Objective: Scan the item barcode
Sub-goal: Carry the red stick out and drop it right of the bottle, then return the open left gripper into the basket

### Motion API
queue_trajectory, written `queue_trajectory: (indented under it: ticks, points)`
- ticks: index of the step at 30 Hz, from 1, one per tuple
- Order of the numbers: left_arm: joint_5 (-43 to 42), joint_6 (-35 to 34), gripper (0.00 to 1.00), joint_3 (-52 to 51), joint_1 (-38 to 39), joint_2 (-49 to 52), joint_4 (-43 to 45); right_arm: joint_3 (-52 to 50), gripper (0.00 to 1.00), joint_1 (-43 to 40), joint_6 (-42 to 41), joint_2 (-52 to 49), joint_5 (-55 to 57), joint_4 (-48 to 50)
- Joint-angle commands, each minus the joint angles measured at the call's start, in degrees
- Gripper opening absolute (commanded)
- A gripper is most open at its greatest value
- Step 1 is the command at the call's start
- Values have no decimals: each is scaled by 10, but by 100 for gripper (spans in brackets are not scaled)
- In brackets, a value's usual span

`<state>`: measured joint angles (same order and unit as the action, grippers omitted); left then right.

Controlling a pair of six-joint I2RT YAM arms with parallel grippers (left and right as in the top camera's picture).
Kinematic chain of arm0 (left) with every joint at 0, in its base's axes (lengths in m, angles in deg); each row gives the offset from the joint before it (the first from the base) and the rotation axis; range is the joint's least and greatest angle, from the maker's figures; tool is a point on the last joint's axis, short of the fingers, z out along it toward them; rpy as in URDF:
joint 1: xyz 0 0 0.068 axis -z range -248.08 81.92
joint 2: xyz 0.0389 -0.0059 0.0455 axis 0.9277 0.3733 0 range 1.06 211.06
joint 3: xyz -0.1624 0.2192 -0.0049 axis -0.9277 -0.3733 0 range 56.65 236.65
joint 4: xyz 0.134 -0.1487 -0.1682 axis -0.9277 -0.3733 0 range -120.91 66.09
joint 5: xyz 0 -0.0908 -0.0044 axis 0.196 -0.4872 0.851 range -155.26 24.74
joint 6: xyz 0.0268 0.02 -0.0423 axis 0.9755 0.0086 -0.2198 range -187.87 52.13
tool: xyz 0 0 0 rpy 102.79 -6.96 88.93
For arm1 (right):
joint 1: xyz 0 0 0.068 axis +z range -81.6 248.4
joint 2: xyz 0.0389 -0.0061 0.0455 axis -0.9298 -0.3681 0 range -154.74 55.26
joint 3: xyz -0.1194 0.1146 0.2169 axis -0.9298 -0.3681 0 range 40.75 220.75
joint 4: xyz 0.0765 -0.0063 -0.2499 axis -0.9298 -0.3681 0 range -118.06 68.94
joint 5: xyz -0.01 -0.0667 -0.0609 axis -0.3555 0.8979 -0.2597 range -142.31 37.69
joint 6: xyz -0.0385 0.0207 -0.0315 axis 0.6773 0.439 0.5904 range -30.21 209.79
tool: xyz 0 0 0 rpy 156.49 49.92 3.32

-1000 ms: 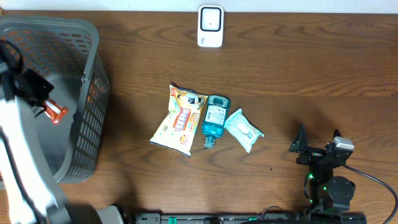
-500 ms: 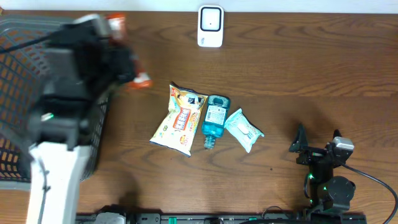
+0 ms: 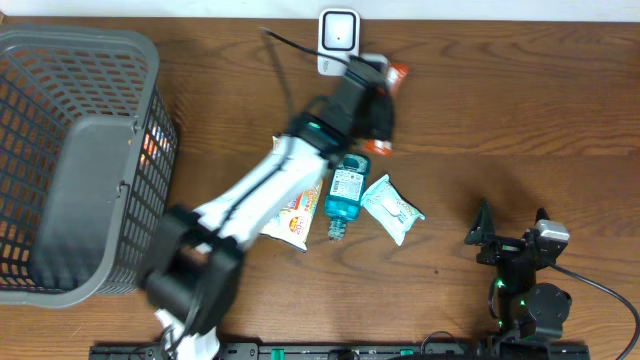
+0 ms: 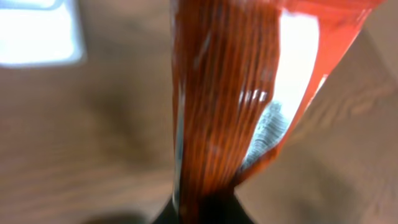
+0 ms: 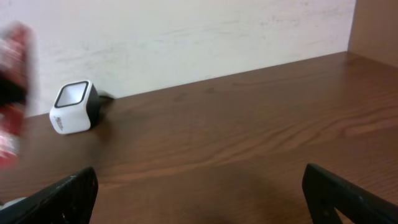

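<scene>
I need to move my left gripper down to the right in the overhead view next, and release the packet [image 3: 398,73] once the bare tabletop beyond the wipes pack is below the gripper.
My left gripper [image 3: 377,108] is shut on an orange-red snack packet [image 3: 398,73], held in the air just right of and in front of the white barcode scanner [image 3: 338,42]. The left wrist view is blurred: the packet [image 4: 224,93] rises from the left gripper [image 4: 202,214], showing a white patch, and the scanner [image 4: 37,31] is at the upper left. My right gripper [image 3: 510,235] rests open and holds nothing near the front right edge. In its view the scanner [image 5: 74,107] stands by the wall and the packet [image 5: 12,93] blurs at the left edge.
A grey mesh basket [image 3: 75,160] stands at the left. A yellow snack bag [image 3: 290,205], a teal bottle [image 3: 346,192] and a white-teal wipes pack [image 3: 391,208] lie mid-table, the left arm crossing above the bag.
The left arm has swung from over the basket across to the right, carrying the orange packet up beside the scanner. The right arm has not moved.
</scene>
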<state>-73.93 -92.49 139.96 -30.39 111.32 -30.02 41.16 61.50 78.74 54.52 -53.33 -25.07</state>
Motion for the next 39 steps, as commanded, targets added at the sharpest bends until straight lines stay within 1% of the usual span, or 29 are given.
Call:
queue_trajectory:
  ticks: [1,4,6,8,11,12,13,14,16,17,19,21,23,25,27,30,32,35,37,39]
  points:
    - [3,-101,7,2,26,47,45,-1,99,-3,6,2,5,-1]
    - [3,-194,7,2,43,89,75,-1,99,-3,6,2,5,-1]
    - [3,-237,8,2,51,107,78,-1,99,-3,6,2,5,-1]
    - [3,-252,7,2,57,116,77,-1,99,-3,6,2,5,-1]
    - [3,-244,8,2,64,115,80,-1,99,-3,6,2,5,-1]
    - [3,-243,17,3,65,113,80,-1,99,-3,6,2,5,-1]
    - [3,-241,33,3,65,111,80,-1,99,-3,6,2,5,-1]
    - [2,-240,46,3,65,109,79,-1,99,-3,6,2,5,-1]
    - [-5,-238,61,3,64,101,80,-1,99,-3,6,2,5,-1]
    - [-12,-233,65,3,62,95,80,-1,99,-3,6,2,5,-1]
    - [-37,-200,65,6,56,77,79,-1,99,-3,6,2,5,-1]
    - [-63,-148,65,7,48,47,70,-1,99,-3,6,2,5,-1]
    - [-55,-86,65,8,39,0,32,-1,99,-3,6,2,5,-1]
    - [-21,-33,65,8,30,-48,-16,-1,99,-3,6,2,5,-1]
    - [40,21,66,8,16,-103,-71,-1,99,-3,6,2,5,-1]
    - [149,93,72,8,-13,-193,-150,-1,99,-3,6,2,5,-1]
    - [201,118,76,8,-35,-240,-185,-1,99,-3,6,2,5,-1]
    - [259,124,80,8,-88,-313,-229,-1,99,-3,6,2,5,-2]
    - [269,123,85,8,-129,-348,-248,-1,99,-3,6,2,5,-1]
    - [269,120,92,8,-184,-376,-268,-1,99,-3,6,2,5,-1]
